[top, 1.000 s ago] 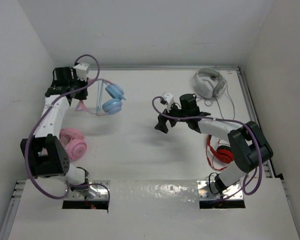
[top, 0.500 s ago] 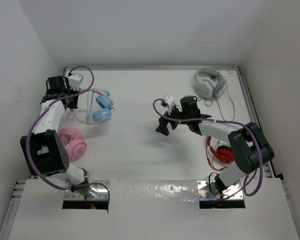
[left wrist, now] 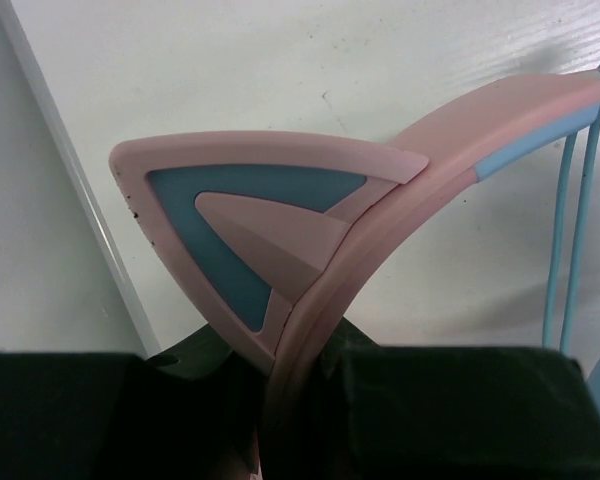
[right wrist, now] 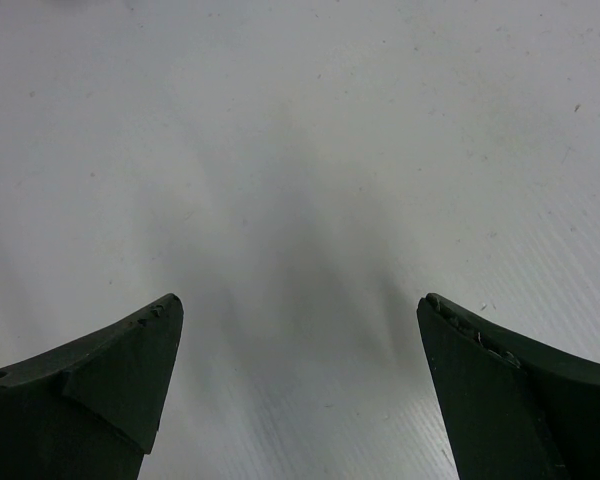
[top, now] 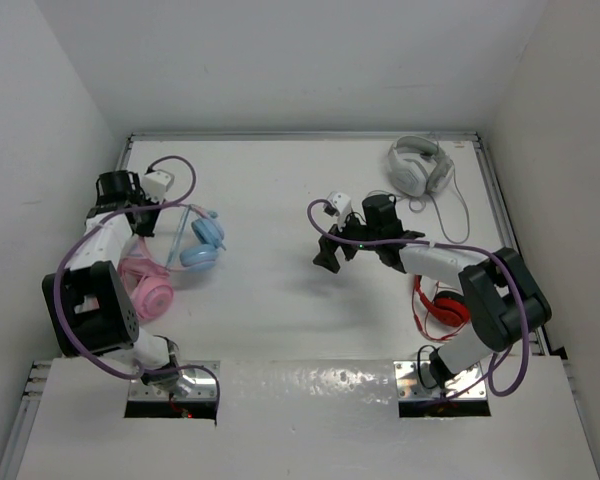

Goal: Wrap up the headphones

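The headband will next go outward and down in my left gripper for release on the bare table by the table's back corner (left wrist: pixel 92 105), since the all-pink pair lies just in front.
The headphones (top: pixel 204 238) have two light-blue ear cups and a pink headband, and they hang at the left of the table. My left gripper (top: pixel 143 220) is shut on that headband. In the left wrist view the pink band (left wrist: pixel 400 200) runs down between my dark fingers (left wrist: pixel 450 410), with a pink-and-blue cat ear (left wrist: pixel 250 220) just above them. Two thin light-blue strands (left wrist: pixel 570 230) show at the right edge. My right gripper (top: pixel 328 256) is open over bare table near the middle, and nothing lies between its fingertips (right wrist: pixel 150 340).
An all-pink pair (top: pixel 150 285) lies just in front of the held headphones. A white pair (top: pixel 418 165) sits at the back right, and a red pair (top: pixel 442 305) lies by the right arm. Walls and a metal rail (top: pixel 125 160) close the left and back.
My left gripper has carried the headphones from the back left corner toward the front, and the blue cups now hang close to the all-pink pair. The right gripper has barely shifted.
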You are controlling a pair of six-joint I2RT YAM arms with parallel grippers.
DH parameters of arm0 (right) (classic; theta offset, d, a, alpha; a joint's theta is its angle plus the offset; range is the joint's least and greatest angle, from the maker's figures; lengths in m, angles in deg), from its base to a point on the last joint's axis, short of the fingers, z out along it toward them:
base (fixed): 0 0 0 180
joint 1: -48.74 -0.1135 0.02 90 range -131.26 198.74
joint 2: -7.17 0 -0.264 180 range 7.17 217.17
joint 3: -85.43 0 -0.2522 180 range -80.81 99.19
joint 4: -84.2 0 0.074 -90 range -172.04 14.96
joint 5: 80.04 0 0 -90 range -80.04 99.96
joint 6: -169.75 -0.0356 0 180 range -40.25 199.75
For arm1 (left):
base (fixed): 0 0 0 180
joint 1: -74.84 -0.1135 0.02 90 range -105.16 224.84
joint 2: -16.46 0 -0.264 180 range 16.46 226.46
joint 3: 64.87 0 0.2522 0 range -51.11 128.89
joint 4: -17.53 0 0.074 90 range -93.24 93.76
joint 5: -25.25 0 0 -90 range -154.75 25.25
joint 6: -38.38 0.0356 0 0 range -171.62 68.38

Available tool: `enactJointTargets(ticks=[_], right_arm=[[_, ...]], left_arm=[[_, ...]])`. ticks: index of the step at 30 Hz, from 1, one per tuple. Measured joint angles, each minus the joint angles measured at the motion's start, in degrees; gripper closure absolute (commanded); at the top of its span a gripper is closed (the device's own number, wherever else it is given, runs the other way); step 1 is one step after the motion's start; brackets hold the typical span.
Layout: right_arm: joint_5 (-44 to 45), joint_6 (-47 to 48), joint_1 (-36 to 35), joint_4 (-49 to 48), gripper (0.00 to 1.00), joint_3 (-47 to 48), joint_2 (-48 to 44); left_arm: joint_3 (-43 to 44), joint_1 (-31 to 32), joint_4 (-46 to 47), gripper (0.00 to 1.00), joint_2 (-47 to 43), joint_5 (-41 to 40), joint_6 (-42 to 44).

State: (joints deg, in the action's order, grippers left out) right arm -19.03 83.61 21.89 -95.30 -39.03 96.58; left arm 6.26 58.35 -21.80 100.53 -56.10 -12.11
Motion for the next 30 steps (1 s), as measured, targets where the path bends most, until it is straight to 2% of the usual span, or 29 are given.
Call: enactJointTargets(ticks=[22, 30], right_arm=[[0.96, 0.42, 0.0, 1.25, 0.01, -0.66, -1.42], [1.38, 0.42, -0.02, 1.7, 0.01, -0.66, -1.42]], left_arm=[[0.98, -9.49, -0.13, 1.0, 1.49, 8.61, 1.05], [2.25, -11.02, -1.42, 1.0, 3.56, 11.1, 1.57]])
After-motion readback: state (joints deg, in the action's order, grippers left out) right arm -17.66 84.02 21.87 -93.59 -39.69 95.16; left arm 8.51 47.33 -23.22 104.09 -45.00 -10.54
